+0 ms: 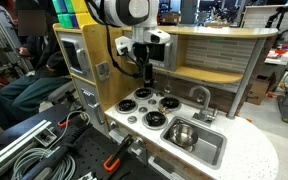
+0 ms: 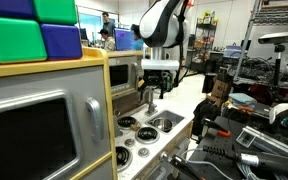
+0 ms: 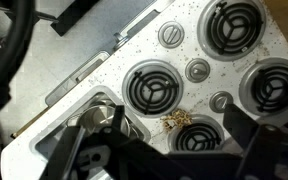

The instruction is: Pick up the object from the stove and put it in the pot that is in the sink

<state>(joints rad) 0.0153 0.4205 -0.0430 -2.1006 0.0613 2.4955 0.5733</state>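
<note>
My gripper's open fingers hang well above the small yellow-tan object [image 1: 165, 112], so I need to lower them from high above the stove, slightly toward the sink [image 1: 212, 152], onto it.
A small yellow-tan object [image 3: 176, 120] lies on the white stove [image 3: 189, 45] between two black burners. My gripper [image 3: 164, 152] hangs open and empty right above it, with one dark finger on each side. In both exterior views the gripper [image 1: 146, 74] [image 2: 151, 98] hovers over the stove [image 1: 144, 108] [image 2: 136, 135]. The shiny steel pot [image 1: 181, 133] stands inside the grey sink [image 1: 212, 152]. In the wrist view the pot's rim [image 3: 102, 117] shows at the sink's edge, partly hidden by a finger.
A curved silver faucet [image 1: 201, 97] rises behind the sink. Round silver knobs [image 3: 171, 35] sit among the burners. The wooden back wall and shelf [image 1: 209, 60] stand behind the stove. A toy microwave [image 2: 44, 110] is beside it. Cables and tools [image 1: 44, 150] lie near the counter.
</note>
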